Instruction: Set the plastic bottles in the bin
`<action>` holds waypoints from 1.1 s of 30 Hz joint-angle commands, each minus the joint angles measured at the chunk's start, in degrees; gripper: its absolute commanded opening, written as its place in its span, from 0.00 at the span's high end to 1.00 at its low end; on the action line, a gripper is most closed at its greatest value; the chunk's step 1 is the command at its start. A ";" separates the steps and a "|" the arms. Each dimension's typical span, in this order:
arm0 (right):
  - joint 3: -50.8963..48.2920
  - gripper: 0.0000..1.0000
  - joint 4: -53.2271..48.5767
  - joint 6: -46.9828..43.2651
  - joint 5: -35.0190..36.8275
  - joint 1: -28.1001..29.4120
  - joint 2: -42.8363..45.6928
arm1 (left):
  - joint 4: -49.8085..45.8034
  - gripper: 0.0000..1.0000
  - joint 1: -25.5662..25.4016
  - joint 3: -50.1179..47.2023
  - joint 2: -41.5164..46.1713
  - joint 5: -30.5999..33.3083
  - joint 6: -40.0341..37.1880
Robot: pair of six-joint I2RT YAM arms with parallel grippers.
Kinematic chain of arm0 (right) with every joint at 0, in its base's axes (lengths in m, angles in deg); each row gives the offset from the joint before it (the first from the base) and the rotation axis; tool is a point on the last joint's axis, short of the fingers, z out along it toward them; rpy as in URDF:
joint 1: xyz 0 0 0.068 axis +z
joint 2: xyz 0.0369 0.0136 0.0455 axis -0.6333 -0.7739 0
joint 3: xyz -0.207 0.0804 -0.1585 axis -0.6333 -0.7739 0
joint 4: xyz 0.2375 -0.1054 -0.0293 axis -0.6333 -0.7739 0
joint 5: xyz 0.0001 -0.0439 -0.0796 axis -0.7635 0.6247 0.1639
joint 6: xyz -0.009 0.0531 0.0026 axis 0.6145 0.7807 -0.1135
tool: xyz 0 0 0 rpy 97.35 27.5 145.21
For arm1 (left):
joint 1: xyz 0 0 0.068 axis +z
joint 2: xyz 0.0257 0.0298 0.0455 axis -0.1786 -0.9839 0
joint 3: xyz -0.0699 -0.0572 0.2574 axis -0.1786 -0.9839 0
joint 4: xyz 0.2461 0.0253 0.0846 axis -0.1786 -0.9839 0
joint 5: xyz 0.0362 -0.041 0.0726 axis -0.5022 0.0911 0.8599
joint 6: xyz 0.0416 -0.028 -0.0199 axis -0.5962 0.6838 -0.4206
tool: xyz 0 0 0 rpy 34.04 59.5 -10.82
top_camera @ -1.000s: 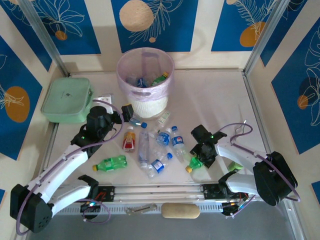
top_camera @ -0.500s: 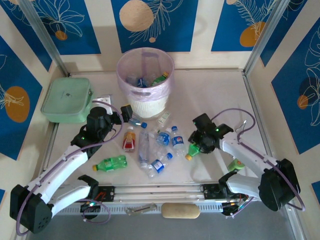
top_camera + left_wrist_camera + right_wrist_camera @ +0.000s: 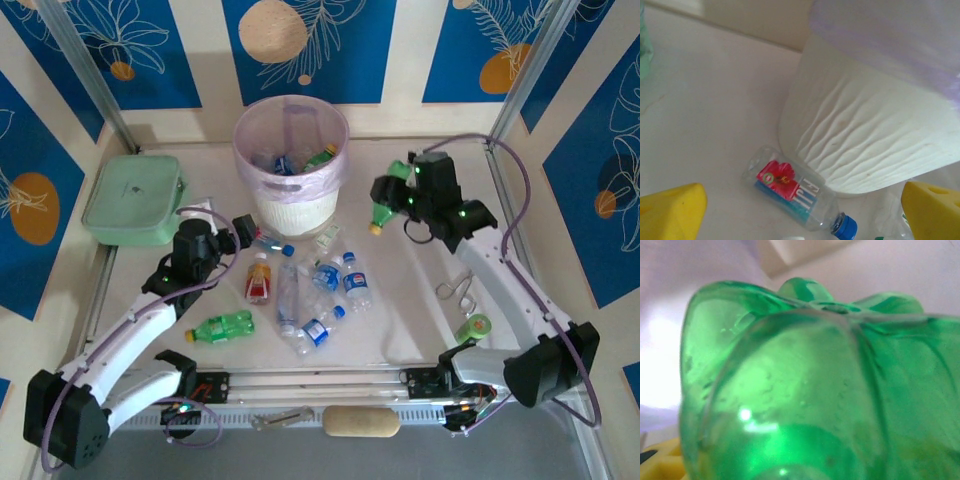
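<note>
The right gripper swings over the bin's opening beside it, with bottles inside, toward the lidded box, and releases the green bottle next.
The bin, white with a pink liner, stands at the back centre with a few bottles inside. My right gripper hangs in the air just right of the bin, shut on a green bottle whose yellow cap points down; its green body looms close in the right wrist view. My left gripper is open, low at the bin's left foot. A clear blue-capped bottle lies between its yellow fingertips, against the bin wall. Several more bottles lie mid-table, one red-labelled, one green.
A pale-green lidded box sits at the back left. Scissors and a green tape roll lie under the right arm. A beige pad rests at the near edge. Metal frame posts stand at the back corners.
My right gripper closed on the green bottle, lifted it off the table and carried it back and up beside the bin. The left gripper shifted slightly and stayed open.
</note>
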 commanded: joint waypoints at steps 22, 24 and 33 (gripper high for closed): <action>59.86 0.47 0.54 -21.59 -8.66 10.27 -44.76 | -0.42 0.00 7.78 -5.28 1.06 -15.83 7.86; 64.10 0.47 -2.64 -22.37 -8.65 11.10 -48.48 | -1.01 0.01 7.78 -5.11 1.46 -15.83 7.27; 69.90 0.46 -10.44 -23.96 -9.96 13.89 -56.28 | -2.42 0.01 7.78 -4.73 2.50 -15.17 5.99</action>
